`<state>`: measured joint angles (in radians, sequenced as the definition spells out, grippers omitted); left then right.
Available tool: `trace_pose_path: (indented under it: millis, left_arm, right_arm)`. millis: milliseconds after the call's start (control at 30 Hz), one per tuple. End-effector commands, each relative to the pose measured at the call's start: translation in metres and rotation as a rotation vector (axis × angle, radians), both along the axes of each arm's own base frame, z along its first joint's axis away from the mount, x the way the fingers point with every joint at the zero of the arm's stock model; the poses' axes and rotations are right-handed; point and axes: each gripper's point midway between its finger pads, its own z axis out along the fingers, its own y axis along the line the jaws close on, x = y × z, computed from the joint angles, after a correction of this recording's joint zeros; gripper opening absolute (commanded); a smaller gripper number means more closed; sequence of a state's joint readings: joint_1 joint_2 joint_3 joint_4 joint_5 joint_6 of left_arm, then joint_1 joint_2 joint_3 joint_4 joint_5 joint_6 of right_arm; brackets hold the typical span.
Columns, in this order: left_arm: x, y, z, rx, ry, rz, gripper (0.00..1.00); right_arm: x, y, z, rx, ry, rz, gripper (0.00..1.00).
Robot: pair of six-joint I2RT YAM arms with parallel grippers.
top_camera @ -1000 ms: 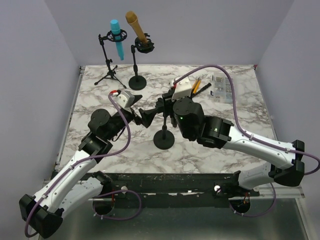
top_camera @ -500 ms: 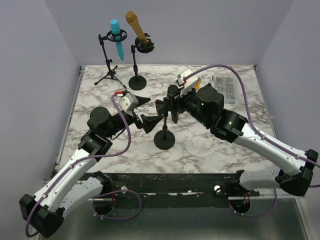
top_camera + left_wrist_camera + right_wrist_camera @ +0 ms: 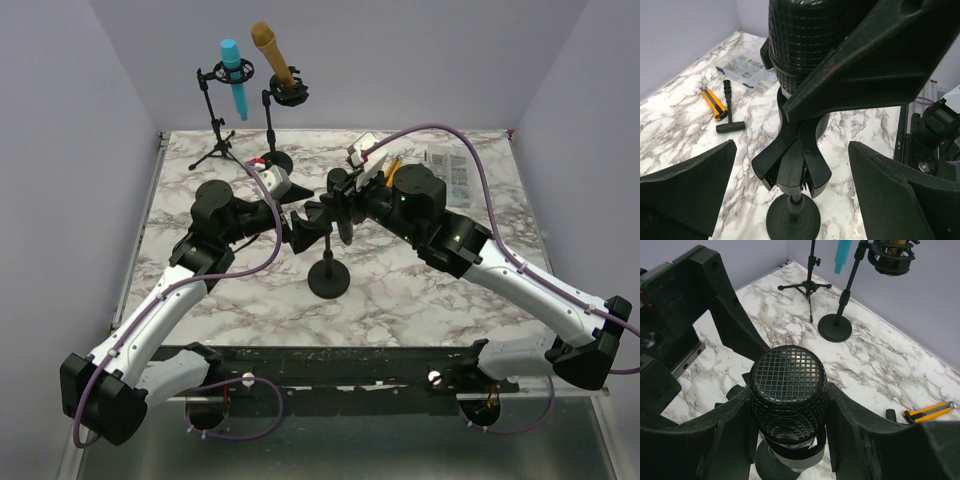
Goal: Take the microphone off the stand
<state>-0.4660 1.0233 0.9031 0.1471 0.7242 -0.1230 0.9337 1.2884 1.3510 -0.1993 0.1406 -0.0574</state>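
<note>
My right gripper will go up, across and down to release, because the tabletop by the parts box [image 3: 477, 208] is below it, to its right in the top view.
The black microphone [image 3: 340, 203] with a mesh head [image 3: 788, 385] stands in a black clip [image 3: 792, 162] on a round-base stand [image 3: 329, 279] at the table's middle. My right gripper [image 3: 788, 432] is shut on the mesh head, one finger on each side [image 3: 715, 440]. My left gripper [image 3: 792, 187] is open. Its fingers [image 3: 685, 187] stand wide apart on either side of the clip, not touching it. In the top view the left gripper [image 3: 303, 226] sits just left of the stand and the right gripper [image 3: 340, 198] just above it. The microphone's lower body sticks out below the clip.
A blue microphone on a tripod stand [image 3: 232, 68] and a gold microphone on a round-base stand [image 3: 272, 50] stand at the back left. A yellow utility knife [image 3: 714, 103], a black T-handle tool [image 3: 729, 107] and a clear parts box [image 3: 745, 70] lie at the back right.
My left arm has swung in toward the stand, and its open jaws now flank the clip. My right gripper has stayed shut on the microphone head.
</note>
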Motion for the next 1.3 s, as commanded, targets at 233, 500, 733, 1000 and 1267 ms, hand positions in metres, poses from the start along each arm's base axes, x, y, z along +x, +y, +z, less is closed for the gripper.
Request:
trace_pose_path:
  millis: [233, 500, 733, 1000, 1267]
  left_arm:
    - [0.003, -0.016, -0.013, 0.057, 0.032, -0.033, 0.28]
    - [0.008, -0.014, -0.018, 0.085, 0.042, 0.002, 0.0]
    - [0.012, -0.014, -0.019, 0.086, 0.051, 0.022, 0.0]
    - [0.022, -0.007, -0.017, 0.078, 0.065, 0.104, 0.0]
    - [0.022, -0.005, -0.012, 0.071, 0.066, 0.13, 0.0]
  right_arm:
    - [-0.013, 0.012, -0.009, 0.004, 0.058, 0.076, 0.01]
    - [-0.007, 0.008, 0.012, 0.035, 0.047, 0.031, 0.01]
    - [0.003, -0.009, 0.095, 0.146, -0.047, -0.07, 0.01]
    - [0.001, -0.075, 0.192, 0.362, -0.217, -0.284, 0.01]
    - [0.016, -0.142, 0.173, 0.275, -0.243, -0.627, 0.01]
